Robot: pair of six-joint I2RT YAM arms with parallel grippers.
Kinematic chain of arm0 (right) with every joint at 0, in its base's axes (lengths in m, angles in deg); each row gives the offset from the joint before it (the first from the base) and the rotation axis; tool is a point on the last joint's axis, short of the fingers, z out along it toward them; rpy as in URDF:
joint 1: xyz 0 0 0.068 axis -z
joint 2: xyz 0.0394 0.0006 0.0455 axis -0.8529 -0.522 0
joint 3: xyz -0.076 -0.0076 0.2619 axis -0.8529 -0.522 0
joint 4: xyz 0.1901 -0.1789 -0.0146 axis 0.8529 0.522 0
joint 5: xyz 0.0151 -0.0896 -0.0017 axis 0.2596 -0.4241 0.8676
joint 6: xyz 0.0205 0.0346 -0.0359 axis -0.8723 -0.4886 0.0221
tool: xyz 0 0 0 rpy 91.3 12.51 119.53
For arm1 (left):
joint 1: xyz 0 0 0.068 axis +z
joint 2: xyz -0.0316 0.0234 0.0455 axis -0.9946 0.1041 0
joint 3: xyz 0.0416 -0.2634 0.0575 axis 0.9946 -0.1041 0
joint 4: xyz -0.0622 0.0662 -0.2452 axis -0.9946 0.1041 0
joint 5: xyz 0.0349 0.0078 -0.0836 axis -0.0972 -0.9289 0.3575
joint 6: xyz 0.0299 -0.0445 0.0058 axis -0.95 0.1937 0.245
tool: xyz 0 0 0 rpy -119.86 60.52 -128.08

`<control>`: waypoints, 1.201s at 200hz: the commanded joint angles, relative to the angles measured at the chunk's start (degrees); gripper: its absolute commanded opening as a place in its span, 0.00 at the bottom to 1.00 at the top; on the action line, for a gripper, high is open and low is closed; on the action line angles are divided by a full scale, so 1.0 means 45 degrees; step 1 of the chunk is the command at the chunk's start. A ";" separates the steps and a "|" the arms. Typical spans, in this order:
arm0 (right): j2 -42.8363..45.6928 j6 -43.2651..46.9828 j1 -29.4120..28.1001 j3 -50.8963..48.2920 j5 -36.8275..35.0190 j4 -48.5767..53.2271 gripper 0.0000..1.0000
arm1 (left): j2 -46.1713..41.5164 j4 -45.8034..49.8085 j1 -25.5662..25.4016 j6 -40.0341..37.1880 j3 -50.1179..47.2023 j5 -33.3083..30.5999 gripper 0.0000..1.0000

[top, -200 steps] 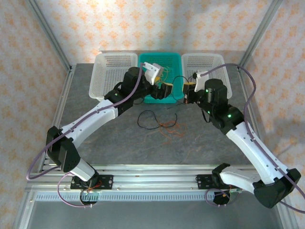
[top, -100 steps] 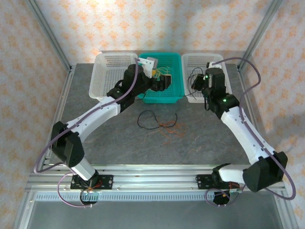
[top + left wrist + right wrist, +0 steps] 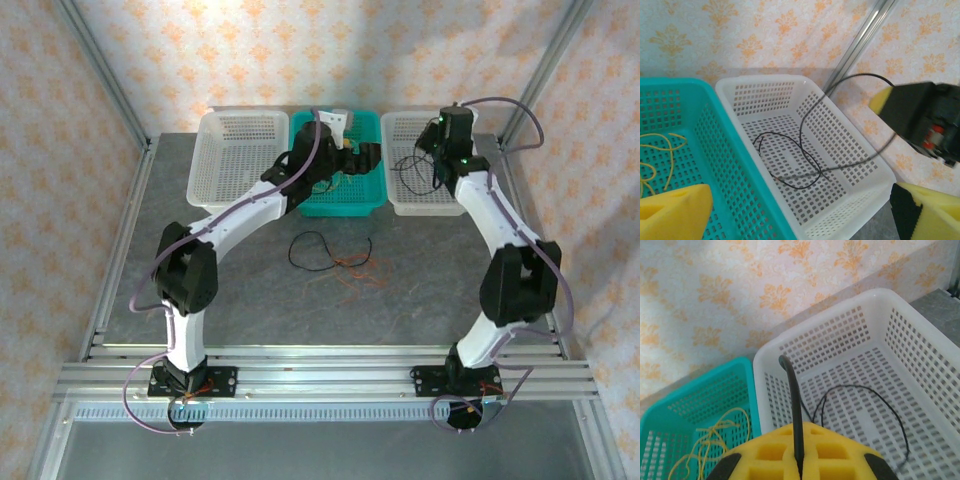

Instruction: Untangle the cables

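Next, my right gripper goes down toward the bottom of the white basket beneath it and releases the cable there. The black cable's loops already rest inside.
My right gripper is shut on a black cable, which arches up from the yellow pads and drops in loops onto the floor of the right white basket. From above, the right gripper hangs over that basket. My left gripper stands open, holding nothing, over the teal basket's right wall; from above the left gripper is over the teal basket. A yellow cable lies in the teal basket. A second black cable and an orange cable lie together on the table.
An empty white basket stands left of the teal one. All three sit in a row against the back wall. Metal frame posts rise at the back corners. The grey table in front of the baskets is open.
Both arms reached toward the back. The right gripper carried the black cable from the teal basket's right edge back and right over the right white basket. The left gripper moved right over the teal basket.
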 commanded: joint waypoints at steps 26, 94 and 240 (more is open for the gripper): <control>-0.2689 -0.0639 0.0486 0.3174 0.0616 0.0800 0.00 | 0.1546 0.0530 -0.0330 0.0487 0.1671 0.0476 0.94; -0.4661 -0.0976 0.0717 0.4147 0.0198 0.1985 0.17 | 0.2863 0.1089 -0.0373 0.0872 0.2793 0.0934 0.94; -0.0054 0.0197 -0.0576 -0.0873 -0.1830 0.0619 0.54 | -0.1073 0.0405 -0.0880 -0.0545 -0.1703 -0.0738 0.95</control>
